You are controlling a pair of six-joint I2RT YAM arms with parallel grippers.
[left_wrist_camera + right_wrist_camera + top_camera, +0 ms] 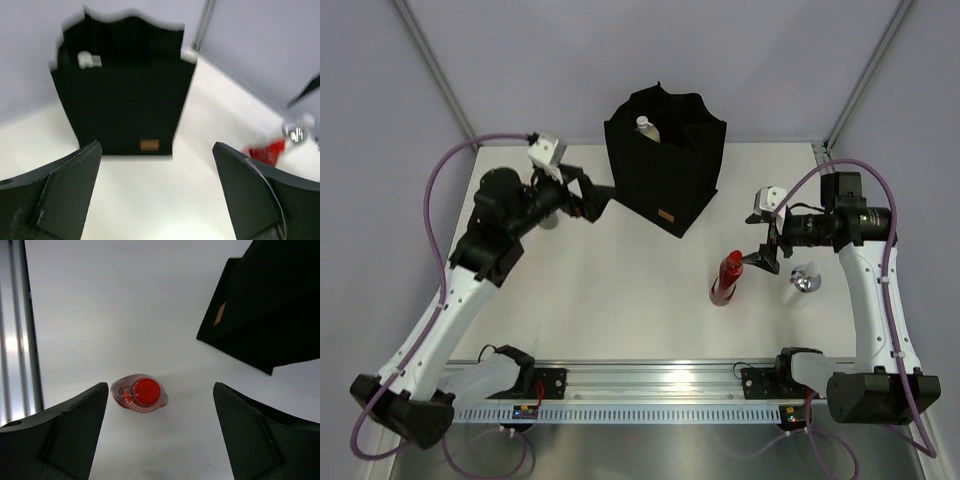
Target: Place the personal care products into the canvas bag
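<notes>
Next, the right gripper turns and lowers the fingers around the red bottle's upper body (728,274) (134,392), as the bottle stands upright below it, to its left in the top view.
The canvas bag (665,165) (125,95) (265,315) stands upright at the back of the table, with a tan label (149,145) on its front. A white bottle top (644,125) (89,59) pokes out of its open mouth. A red bottle with a red cap (727,277) (142,392) (265,151) stands on the table to the right. A silver-white bottle (804,279) (297,131) stands further right. My left gripper (600,200) (157,195) is open and empty, just left of the bag. My right gripper (763,260) (157,430) hangs open above and beside the red bottle, touching nothing.
An aluminium rail (650,385) (17,330) runs along the near edge of the table between the arm bases. Frame posts (435,75) rise at the back corners. A small greyish object (548,220) shows partly under the left arm.
</notes>
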